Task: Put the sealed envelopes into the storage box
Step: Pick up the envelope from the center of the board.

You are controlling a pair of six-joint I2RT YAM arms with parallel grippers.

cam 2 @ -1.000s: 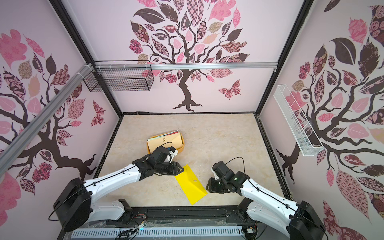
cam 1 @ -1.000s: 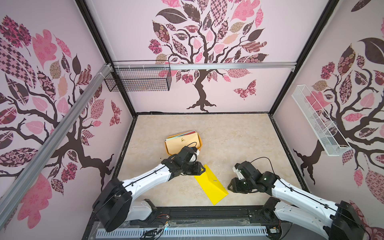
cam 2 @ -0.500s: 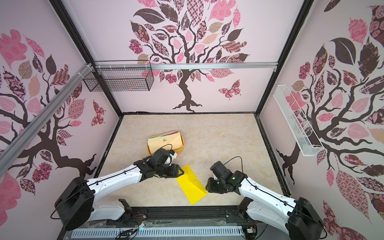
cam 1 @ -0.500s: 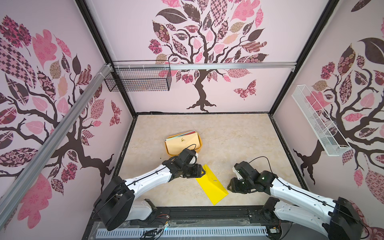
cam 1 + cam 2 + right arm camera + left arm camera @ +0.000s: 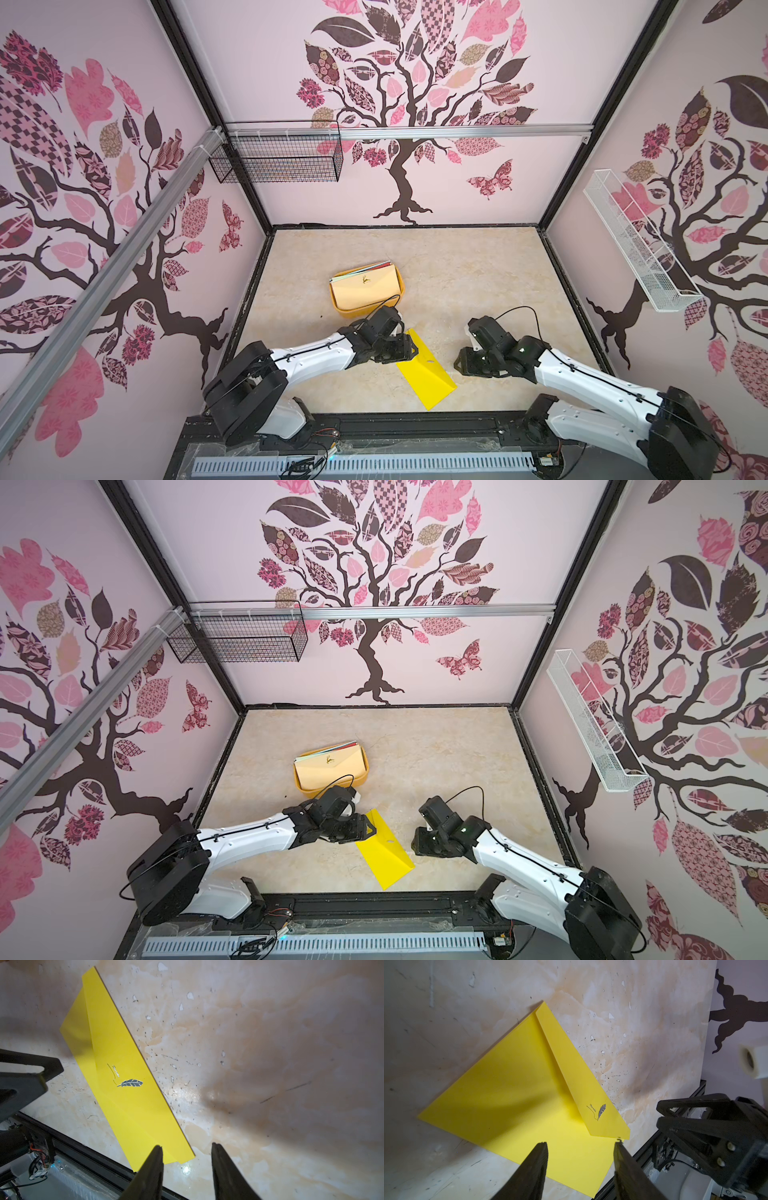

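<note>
My open left gripper still has its fingers above the paper, so it should next go down onto the flap [image 5: 426, 364] [image 5: 588, 1118] beside the feather emblem to straddle the flap's loose edge.
A yellow envelope [image 5: 428, 374] [image 5: 386, 858] lies flap side up near the table's front edge, and a grey feather emblem shows on its flap [image 5: 601, 1110] [image 5: 129, 1083]. My left gripper [image 5: 411, 351] [image 5: 371, 829] [image 5: 581, 1144] is open low over the envelope's far end, holding nothing. My right gripper [image 5: 461, 365] [image 5: 415, 846] [image 5: 186, 1147] is open just right of the envelope, with one fingertip [image 5: 158, 1150] over its corner. The orange-yellow storage box [image 5: 361, 314] [image 5: 318, 794] sits behind the left arm. It holds several envelopes with a tan one [image 5: 365, 289] [image 5: 330, 771] on top.
A black wire basket [image 5: 276, 160] hangs on the back wall at the left. A white wire basket [image 5: 636, 245] hangs on the right wall. A black rail [image 5: 415, 417] runs along the table's front edge, close to the envelope's near corner.
My left gripper's jaws have spread wider over the yellow envelope, and the arm has drawn slightly toward the front. The envelope and the right arm have hardly moved.
</note>
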